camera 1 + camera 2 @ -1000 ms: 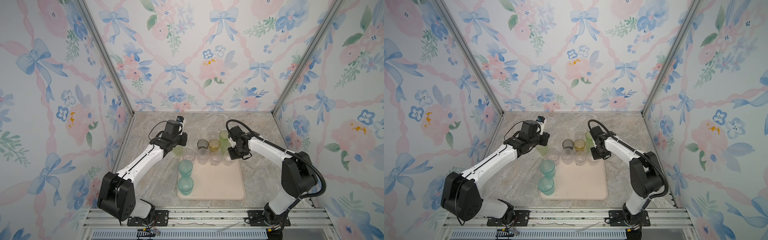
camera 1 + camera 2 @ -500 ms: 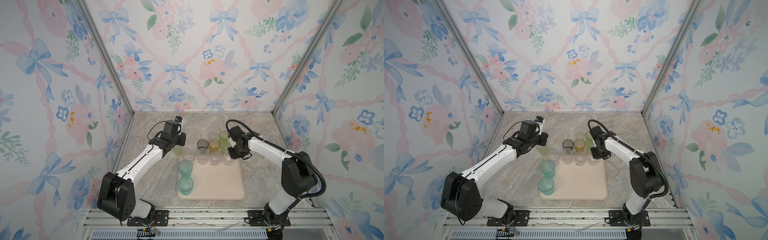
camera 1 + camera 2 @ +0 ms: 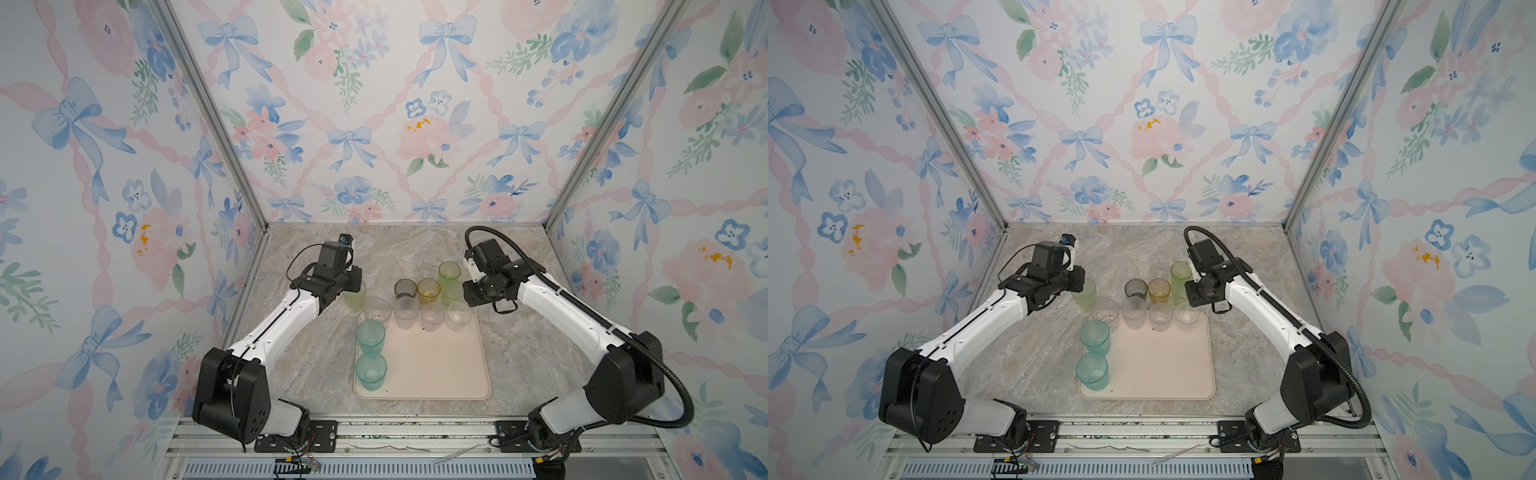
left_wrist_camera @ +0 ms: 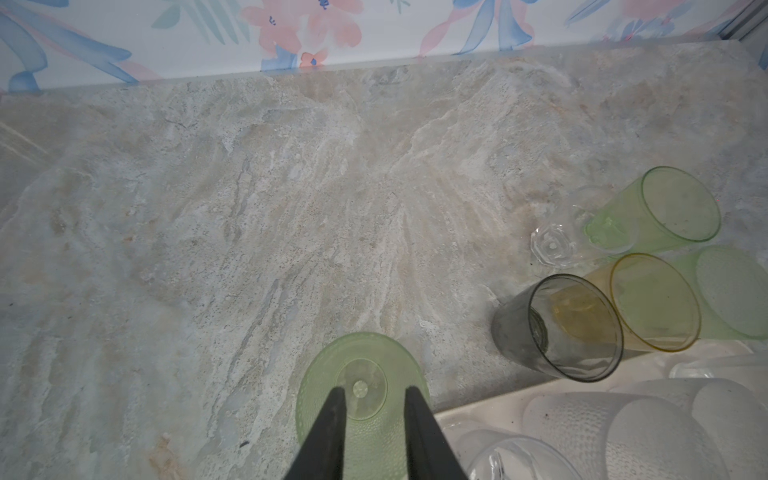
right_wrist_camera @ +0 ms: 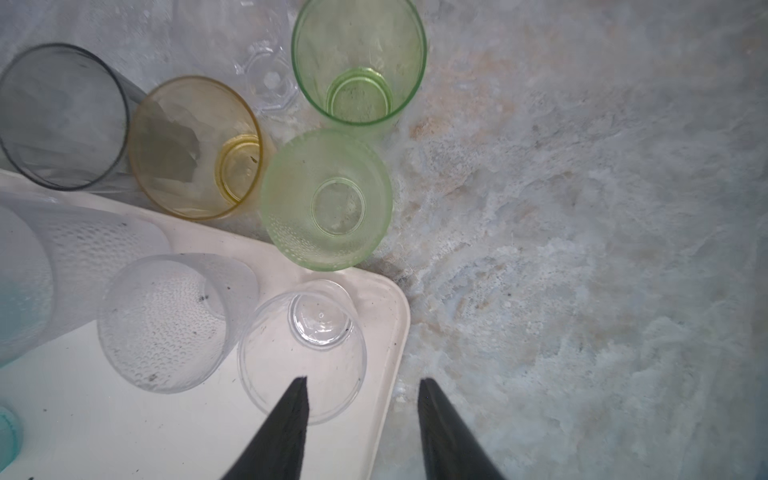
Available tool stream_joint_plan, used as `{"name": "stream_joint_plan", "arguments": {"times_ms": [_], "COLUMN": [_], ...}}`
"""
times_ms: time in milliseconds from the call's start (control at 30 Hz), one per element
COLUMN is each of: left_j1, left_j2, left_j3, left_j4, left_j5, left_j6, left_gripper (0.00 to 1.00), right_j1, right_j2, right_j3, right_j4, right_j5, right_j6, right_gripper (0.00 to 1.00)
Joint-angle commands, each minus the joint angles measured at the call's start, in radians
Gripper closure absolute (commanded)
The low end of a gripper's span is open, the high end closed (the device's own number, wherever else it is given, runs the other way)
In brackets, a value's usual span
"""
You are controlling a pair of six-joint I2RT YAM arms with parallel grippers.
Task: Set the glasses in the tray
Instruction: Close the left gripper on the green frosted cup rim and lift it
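My left gripper has a finger gap narrower than the yellow-green glass's opening, so it should move down astride the glass's side facing away from the tray.
The cream tray (image 3: 436, 374) holds two teal glasses (image 3: 371, 336) along its left side and several frosted clear glasses (image 3: 432, 316) along its far edge. Behind the tray, on the table, stand a smoky grey glass (image 3: 405, 288), an amber one (image 3: 429, 290), two yellow-green ones (image 3: 449, 272) and a tiny clear one (image 5: 270, 83). My left gripper (image 4: 374, 390) hangs open by a narrow gap over a third yellow-green glass (image 4: 361, 374), left of the tray's far corner. My right gripper (image 5: 361, 380) is open: one finger is above a clear glass (image 5: 303, 353) in the tray's corner, the other beyond the rim.
Papered walls close the marble table (image 3: 311, 361) in on three sides. The arm bases and a metal rail (image 3: 374, 432) run along the front edge. The near right part of the tray is bare.
My right gripper has opened and let go of the clear glass in the tray's corner. The left jaws have narrowed a little over the yellow-green glass. My right arm has risen, while the left has moved only a little.
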Motion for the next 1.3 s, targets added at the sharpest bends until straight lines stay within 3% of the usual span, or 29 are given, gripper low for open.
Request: {"name": "stream_joint_plan", "arguments": {"times_ms": [0,267,767,1267], "left_j1": [0.022,0.034,0.078,0.086], "left_j2": [0.015,0.06,0.155,0.213], "left_j3": [0.031,0.072,0.082,0.09], "left_j4": [-0.095,-0.169,-0.194,-0.194], "left_j5": [-0.03,-0.038,0.042,0.03], "left_j6": [-0.014,-0.014,-0.006,0.011], "left_gripper": [0.75,0.69,0.75,0.81], "right_j1": [-0.013,-0.027,-0.043,-0.044], "right_j2": [-0.067,-0.105,-0.133,-0.122], "right_j3": [0.03,0.009,-0.037,-0.044], "right_j4": [-0.013,0.036,0.061,0.069], "right_j5": [0.021,0.0,-0.03,-0.042], "right_j6": [-0.002,0.013,0.006,0.009], "right_gripper": [0.51,0.49,0.49,0.49]}}
